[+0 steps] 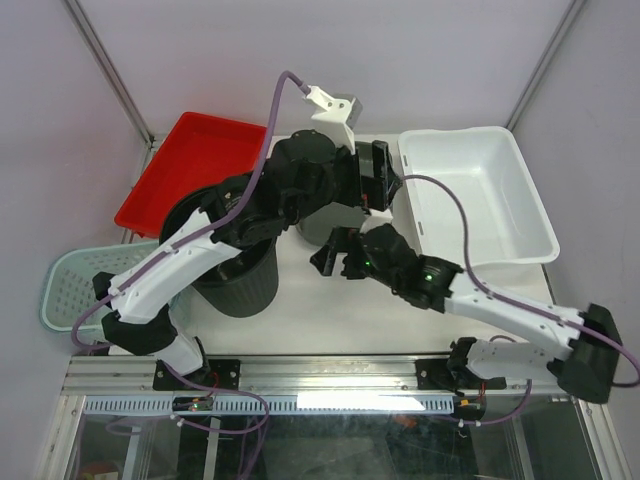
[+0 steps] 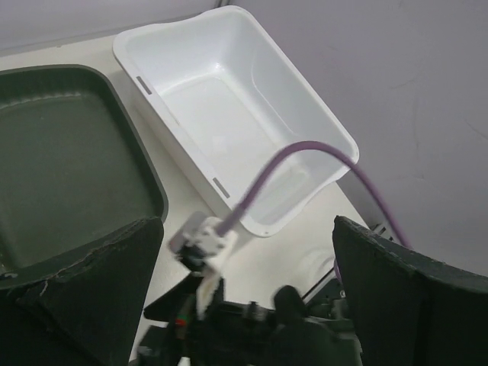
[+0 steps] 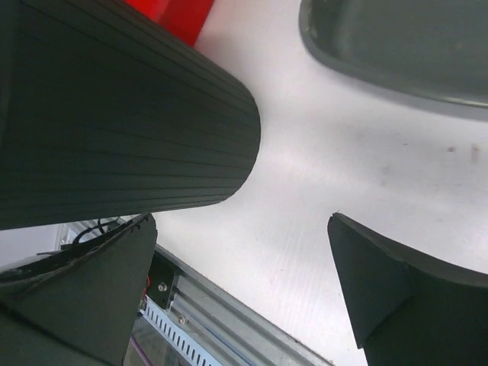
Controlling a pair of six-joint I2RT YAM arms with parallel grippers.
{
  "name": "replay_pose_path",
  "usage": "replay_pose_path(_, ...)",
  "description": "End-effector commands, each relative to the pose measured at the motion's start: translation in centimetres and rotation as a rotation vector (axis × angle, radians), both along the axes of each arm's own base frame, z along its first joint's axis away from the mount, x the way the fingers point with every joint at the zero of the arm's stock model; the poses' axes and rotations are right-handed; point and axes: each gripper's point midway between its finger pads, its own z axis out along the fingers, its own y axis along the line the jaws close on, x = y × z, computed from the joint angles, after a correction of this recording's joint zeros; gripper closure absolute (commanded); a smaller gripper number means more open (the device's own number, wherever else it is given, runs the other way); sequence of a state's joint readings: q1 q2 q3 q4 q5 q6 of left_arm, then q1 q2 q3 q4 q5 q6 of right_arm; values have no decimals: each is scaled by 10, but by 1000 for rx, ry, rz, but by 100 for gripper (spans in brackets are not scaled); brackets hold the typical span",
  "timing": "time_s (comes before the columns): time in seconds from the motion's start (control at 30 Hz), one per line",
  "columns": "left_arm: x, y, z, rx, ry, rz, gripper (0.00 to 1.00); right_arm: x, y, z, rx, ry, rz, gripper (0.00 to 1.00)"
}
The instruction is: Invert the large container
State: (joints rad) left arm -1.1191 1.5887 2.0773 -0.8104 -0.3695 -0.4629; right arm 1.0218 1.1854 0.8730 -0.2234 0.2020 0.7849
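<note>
My right gripper turns and swings onto the container's nearer long rim [image 1: 412, 206] next, to the gripper's right in the top view, since the white container [image 1: 480, 195] stands open.
The large white container [image 1: 480, 195] stands upright, open side up, at the table's right rear; the left wrist view looks down into the white container [image 2: 229, 114], which holds nothing. My left gripper [image 1: 385, 180] hovers open just left of its near-left rim, touching nothing. In its own view the left gripper [image 2: 244, 229] has wide jaws with the right arm and a purple cable below. My right gripper [image 1: 335, 255] is open over the table's middle, pointing left. Its own view shows the right gripper [image 3: 242, 221] with bare table between the fingers.
A dark ribbed bin [image 1: 245, 285] stands at front left, close to the right gripper's left finger [image 3: 91, 290]. A grey-green container [image 2: 61, 168] sits mid-table under the left arm. A red tray [image 1: 190, 165] leans at back left, and a pale green basket [image 1: 70, 285] lies at far left.
</note>
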Motion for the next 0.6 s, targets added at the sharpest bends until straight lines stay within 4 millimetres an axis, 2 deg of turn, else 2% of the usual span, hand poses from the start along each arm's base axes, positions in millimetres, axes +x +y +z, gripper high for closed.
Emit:
replay_pose_path(0.0,8,-11,17,-46,-41,14,1,-1,-56,13,-36,-66,-147,1)
replay_pose_path(0.17,17,-20,5,-24,-31,40,1,-12,-137,11,-167,-98,-317,1)
replay_pose_path(0.27,19,-20,6,-39,-26,58,1,-12,-176,27,-222,-169,-402,1)
replay_pose_path(0.43,18,-15,15,-59,-39,62,1,3,-218,55,-400,-295,-502,1)
replay_pose_path(0.57,18,-6,18,-62,-44,89,1,31,-230,59,-523,-304,-508,1)
